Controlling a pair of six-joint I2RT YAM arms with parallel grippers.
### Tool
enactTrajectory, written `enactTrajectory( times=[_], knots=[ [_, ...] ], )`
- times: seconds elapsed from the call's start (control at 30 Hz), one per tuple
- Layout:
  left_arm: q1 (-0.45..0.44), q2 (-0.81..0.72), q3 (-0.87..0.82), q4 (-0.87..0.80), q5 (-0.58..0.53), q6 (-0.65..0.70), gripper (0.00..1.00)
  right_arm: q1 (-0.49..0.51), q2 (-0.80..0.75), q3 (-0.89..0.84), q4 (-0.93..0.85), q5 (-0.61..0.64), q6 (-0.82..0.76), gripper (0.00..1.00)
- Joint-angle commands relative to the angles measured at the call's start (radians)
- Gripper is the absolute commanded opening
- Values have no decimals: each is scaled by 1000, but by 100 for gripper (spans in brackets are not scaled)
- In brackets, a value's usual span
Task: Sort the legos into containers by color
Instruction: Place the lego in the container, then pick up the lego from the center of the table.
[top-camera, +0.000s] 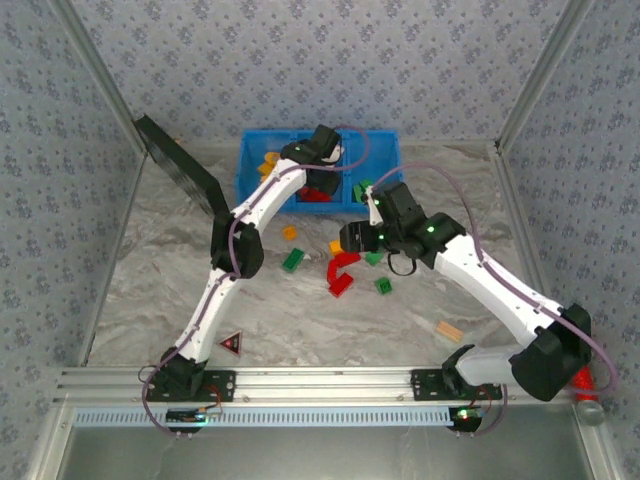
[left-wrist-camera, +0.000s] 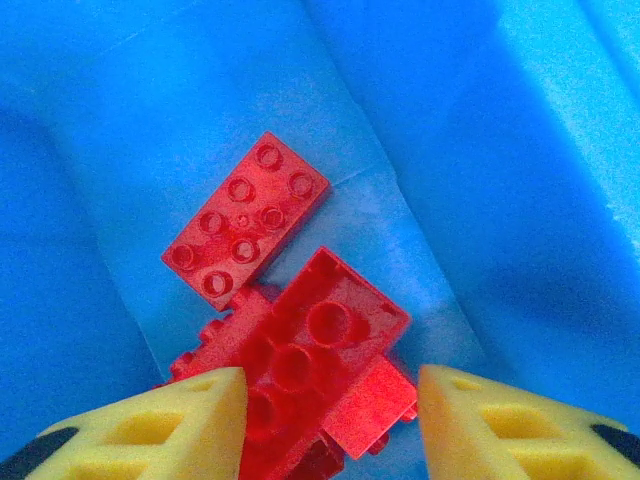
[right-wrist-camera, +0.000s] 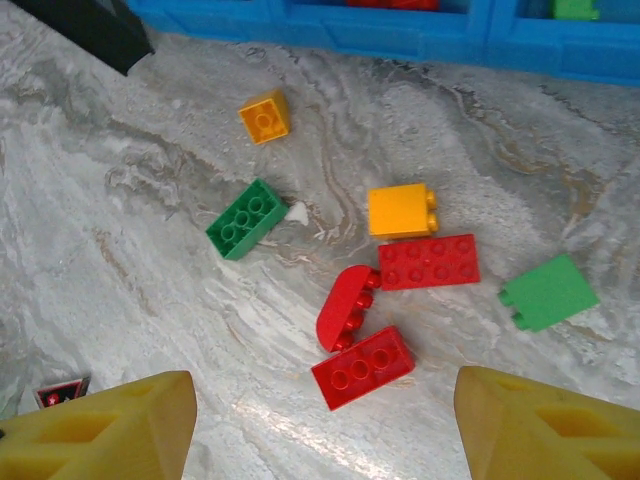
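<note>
Next, my right gripper moves past the orange brick, turning and lowering onto the upturned green brick, since its long sides lie angled to my fingers.
The blue bin stands at the back of the table. My left gripper hangs open low inside its middle compartment, over a pile of red bricks. An upturned red brick lies on that pile between the fingers, close to the left pad. My right gripper is open above the table. Below it lie a red brick, a red arch piece, a flat red brick, an orange brick, two green bricks and a small orange brick.
A flat black panel leans at the back left. The red-and-black triangle marker lies near the left arm's base. A tan wooden block sits front right. Orange bricks lie in the bin's left compartment.
</note>
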Motion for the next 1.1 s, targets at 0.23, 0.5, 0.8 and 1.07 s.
enactTrajectory(
  times=[0.23,0.5,0.8,1.07],
  knots=[
    [41,-135,7,-17,52,-41,49,114,95,45,78,-7,84,71],
    [156,-386,-118,-4,125,-75,50,186,347,186,42,36,280,72],
    [267,-813,-569,141,124,-90,55,233,616,340,70,-7,486,74],
    [359,-1103,-873,154,148,-100,59,239,774,428,52,8,540,73]
  ],
)
